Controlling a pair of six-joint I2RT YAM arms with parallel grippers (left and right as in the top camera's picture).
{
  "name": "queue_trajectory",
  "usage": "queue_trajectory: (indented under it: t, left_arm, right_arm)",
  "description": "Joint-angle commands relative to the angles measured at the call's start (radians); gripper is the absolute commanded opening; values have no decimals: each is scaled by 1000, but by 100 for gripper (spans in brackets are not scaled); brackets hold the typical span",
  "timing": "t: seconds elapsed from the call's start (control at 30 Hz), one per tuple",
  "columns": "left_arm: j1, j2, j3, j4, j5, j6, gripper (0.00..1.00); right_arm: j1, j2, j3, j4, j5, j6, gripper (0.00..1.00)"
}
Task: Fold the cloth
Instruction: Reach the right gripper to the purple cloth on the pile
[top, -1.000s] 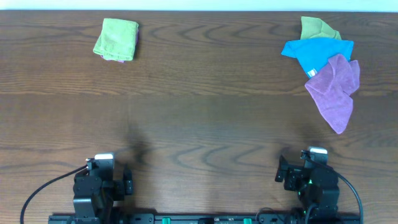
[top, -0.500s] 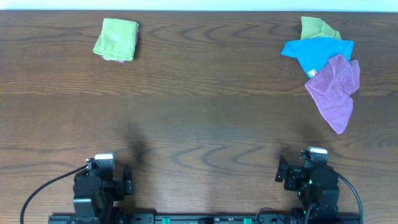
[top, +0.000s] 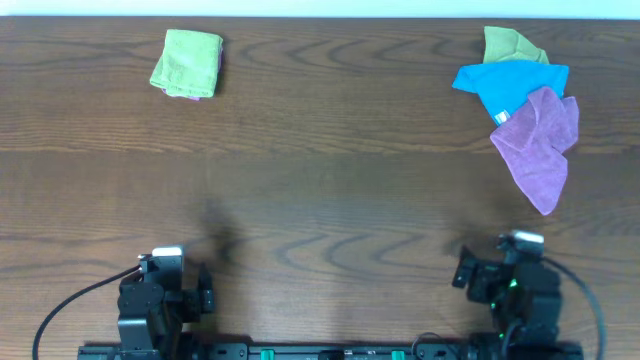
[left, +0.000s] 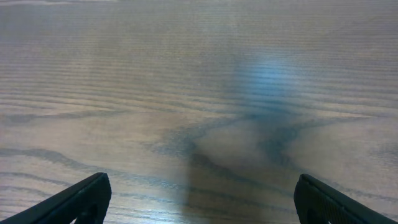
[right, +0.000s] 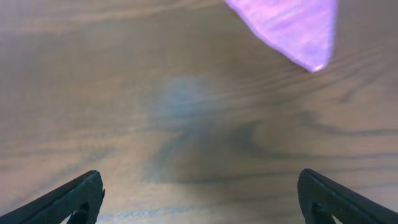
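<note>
My right gripper will next move outward and down onto the purple cloth's fluffy edge (top: 511, 138) by the white tag, because this cloth is on top of the blue one.
A crumpled purple cloth (top: 540, 140) lies at the far right of the table; its lower tip shows in the right wrist view (right: 292, 28). A blue cloth (top: 505, 82) and an olive-green cloth (top: 510, 45) lie crumpled just behind it, overlapping. A folded light-green cloth (top: 187, 62) sits at the far left. My left gripper (left: 199, 202) is open and empty over bare wood near the front edge. My right gripper (right: 199, 199) is open and empty, well short of the purple cloth. In the overhead view the arms sit at front left (top: 160, 295) and front right (top: 515, 285).
The brown wooden table (top: 330, 190) spans the whole view. A pale wall strip runs along its far edge. The arm bases and a black rail sit along the front edge.
My right arm has shifted a little to the right and upward. The left arm and all the cloths have not moved.
</note>
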Motion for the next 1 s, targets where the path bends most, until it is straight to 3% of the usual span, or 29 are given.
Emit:
queue_trajectory:
  t: [0.0, 0.2, 0.5, 0.73, 0.97]
  left_arm:
    - [-5, -7, -24, -20, -3, 21, 95]
    - [-5, -7, -24, -20, -3, 21, 95]
    - [-5, -7, -24, -20, -3, 22, 95]
    - [-5, -7, -24, -20, -3, 22, 95]
    - [-5, -7, -24, -20, -3, 22, 95]
  right_arm:
    - [-67, 145, 151, -43, 21, 32, 99]
    - [-166, 439, 421, -125, 24, 61, 99]
    - [-169, 820, 713, -163, 33, 109, 99]
    - [-195, 1043, 838, -153, 94, 187, 99]
    - [-241, 1176, 869, -28, 96, 190, 99]
